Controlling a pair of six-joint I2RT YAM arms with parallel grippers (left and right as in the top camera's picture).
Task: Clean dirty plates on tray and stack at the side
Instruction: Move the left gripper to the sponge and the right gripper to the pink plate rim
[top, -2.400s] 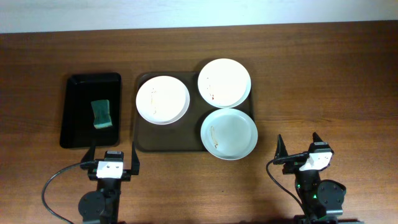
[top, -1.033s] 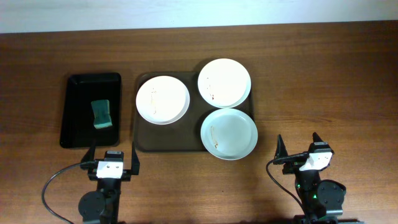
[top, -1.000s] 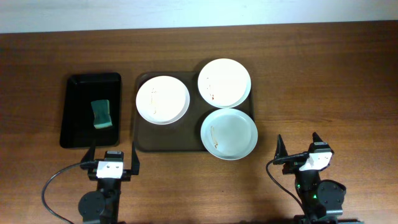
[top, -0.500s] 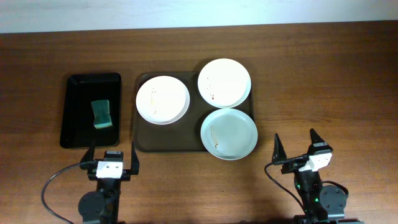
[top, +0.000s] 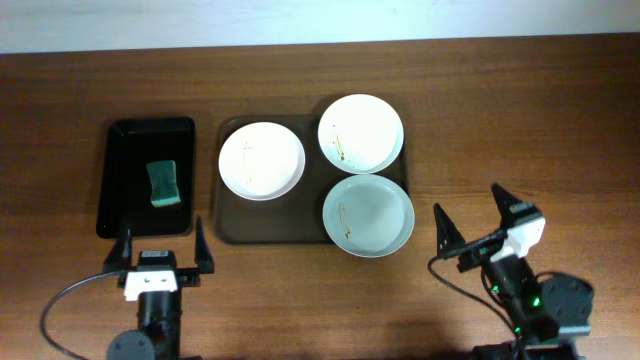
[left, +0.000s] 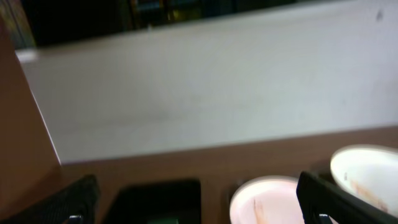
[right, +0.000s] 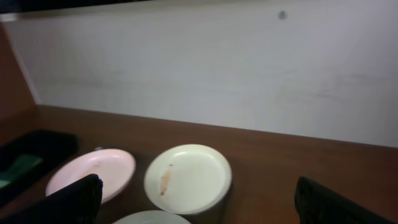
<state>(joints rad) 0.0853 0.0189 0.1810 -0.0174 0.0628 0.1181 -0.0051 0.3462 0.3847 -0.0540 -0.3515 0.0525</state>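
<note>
My left gripper faces the wall, so it reaches outward next and tilts its fingers down onto the green sponge (top: 164, 183) (left: 164, 221) in the black tray.
Three white plates lie on the dark brown tray (top: 228, 228): one at the left (top: 261, 160), one at the back right (top: 361, 132) with reddish smears, and a bluish one at the front right (top: 368, 215) with a thin yellowish streak. My left gripper (top: 161, 243) hovers open near the table's front edge, below the tray's left corner, holding nothing. My right gripper (top: 468, 205) is open and empty, just right of the bluish plate. The right wrist view shows the back plate (right: 186, 177) between the open fingers. The left wrist view is blurred, with the left plate (left: 261, 199) ahead.
A black glossy tray (top: 120, 210) stands left of the brown tray, with a green sponge (top: 162, 185) in it. Bare wooden table stretches to the right of the tray and along the front. A white wall runs behind the table.
Both arms have started to move. The left gripper has lifted and drifted left and back. The right gripper has risen and moved slightly back. Plates and sponge are unmoved.
</note>
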